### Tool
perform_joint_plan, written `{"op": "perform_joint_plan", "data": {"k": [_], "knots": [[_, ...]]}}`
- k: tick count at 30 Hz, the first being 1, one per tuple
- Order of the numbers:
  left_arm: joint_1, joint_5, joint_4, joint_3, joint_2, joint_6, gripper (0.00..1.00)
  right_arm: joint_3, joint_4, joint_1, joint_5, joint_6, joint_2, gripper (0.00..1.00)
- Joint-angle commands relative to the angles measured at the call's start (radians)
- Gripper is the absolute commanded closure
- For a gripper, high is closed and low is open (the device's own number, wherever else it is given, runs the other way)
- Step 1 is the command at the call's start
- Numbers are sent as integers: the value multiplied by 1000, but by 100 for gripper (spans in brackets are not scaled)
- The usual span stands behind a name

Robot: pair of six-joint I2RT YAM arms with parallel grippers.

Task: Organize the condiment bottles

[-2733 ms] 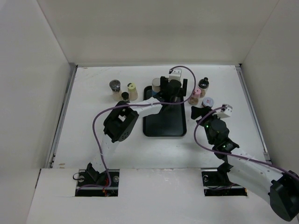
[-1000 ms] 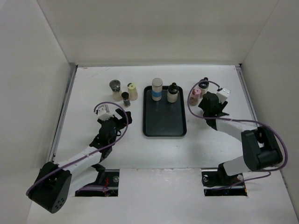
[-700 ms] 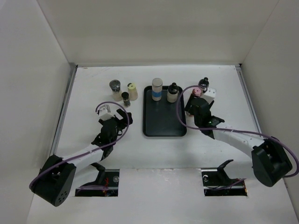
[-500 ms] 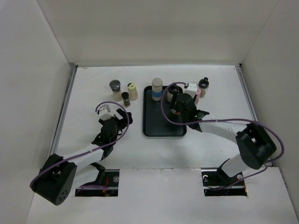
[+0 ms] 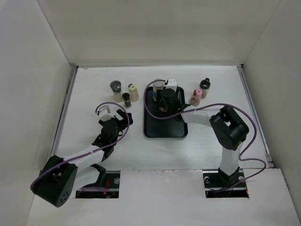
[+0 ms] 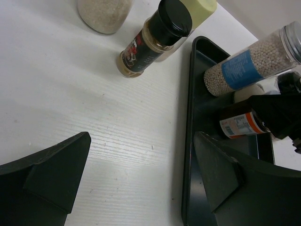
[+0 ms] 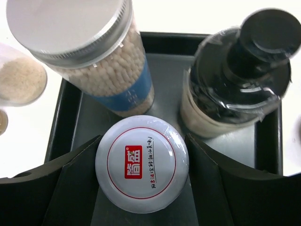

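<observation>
The left gripper moves outward next and brings its open fingers around the black cap (image 5: 126,96) (image 6: 172,20), since the bottle, still off the tray, stands outward of that gripper.
My right gripper (image 7: 141,157) is shut on a white-capped jar (image 7: 141,165) with a red logo, over the black tray (image 7: 70,117). In the top view the gripper (image 5: 165,100) hides the jar. Just beyond it on the tray stand a blue-labelled bottle (image 7: 113,80) with a grey cap and a black-capped bottle (image 7: 235,75). Left of the tray are a grey-capped jar (image 5: 115,88), a yellow-capped bottle (image 5: 133,89) and a small black-capped bottle (image 5: 126,97). Right of it stand a pink-capped bottle (image 5: 198,94) and a black-capped one (image 5: 205,85). My left gripper (image 5: 117,123) is open over bare table, empty.
The left wrist view shows the tray's left rim (image 6: 188,155) close to my right-hand finger (image 6: 225,174), and the small black-capped bottle (image 6: 150,42) ahead. White walls enclose the table on three sides. The tray's near half (image 5: 165,126) holds nothing.
My right arm has swung left from the bottles on the right side to over the tray's far end, carrying the white-capped jar. The left arm has moved left from over the tray.
</observation>
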Motion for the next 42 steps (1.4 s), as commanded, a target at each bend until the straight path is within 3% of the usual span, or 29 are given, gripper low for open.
{"op": "perform_joint_plan", "data": {"k": [1,4,8,16,24,25,28,30,32,36,42], "knots": [[10,-14,51,2,-9,4,7,76,136,0,18,-30,0,56],[10,-17,49,4,-11,11,7,83,158,-12,15,-36,23,44],[10,-40,46,12,-8,25,7,73,169,-18,1,-41,23,21],[2,-72,-84,90,-46,47,9,-35,115,21,-39,-24,-167,6],[-39,-121,-208,300,101,144,15,-288,110,81,-42,83,-448,8],[-42,-126,-216,327,133,163,16,-328,121,87,-45,103,-482,18],[-46,-166,-234,409,233,204,16,-455,170,112,-65,155,-584,60],[-39,-201,-236,458,289,237,16,-537,216,130,-70,184,-643,68],[-36,-229,-228,495,340,266,17,-592,233,138,-85,192,-683,66],[-30,-244,-222,567,435,289,22,-667,255,140,-102,194,-726,47],[-19,-256,-167,640,546,323,33,-715,302,109,-156,197,-736,37]]}}
